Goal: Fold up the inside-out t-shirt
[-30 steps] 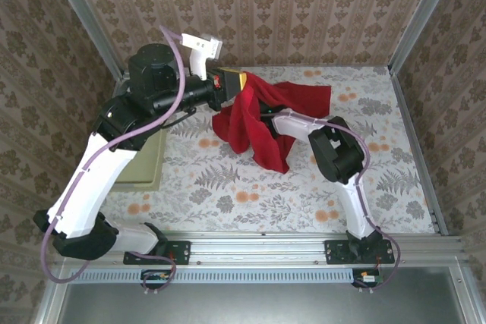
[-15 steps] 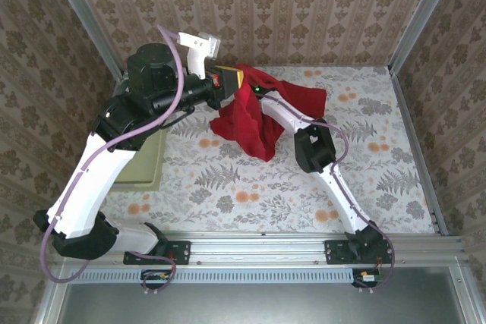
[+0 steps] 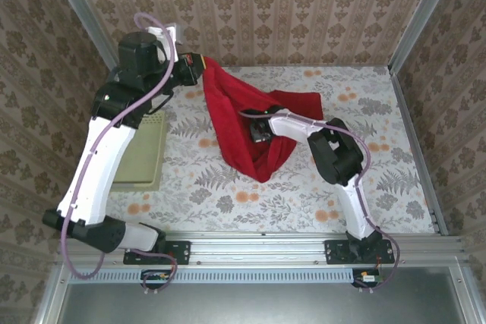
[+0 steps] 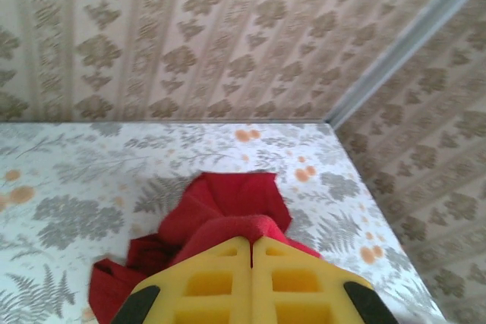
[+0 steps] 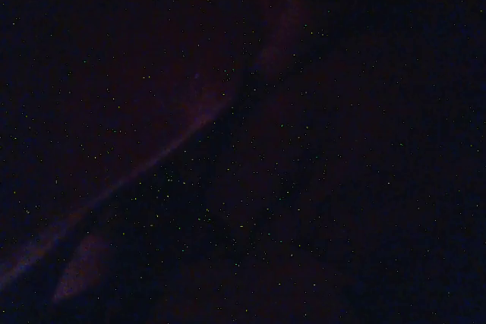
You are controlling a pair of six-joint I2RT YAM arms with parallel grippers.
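My left gripper carries the t-shirt's upper edge down toward the tablecloth (image 3: 199, 123) beside the green basket next, then I release it.
The inside-out t-shirt (image 3: 231, 104) is plain red and hangs in a long drape from the back left down to the table's middle. My left gripper (image 3: 200, 66) is raised near the back wall, shut on an upper edge of the shirt. In the left wrist view the yellow jaws (image 4: 251, 240) meet on a red fold (image 4: 228, 202), with the rest of the shirt trailing below. My right gripper (image 3: 260, 128) reaches into the shirt's middle, shut with red cloth wrapped around it. The right wrist view is nearly black, with a faint cloth fold (image 5: 190, 119) over the lens.
A pale green basket (image 3: 143, 158) lies on the table's left side under the left arm. The floral tablecloth (image 3: 380, 165) shows bare at the right and front. Patterned walls close in the back and both sides.
The left gripper swung back and left, pulling the shirt and stretching it out. The right gripper went into the cloth and closed.
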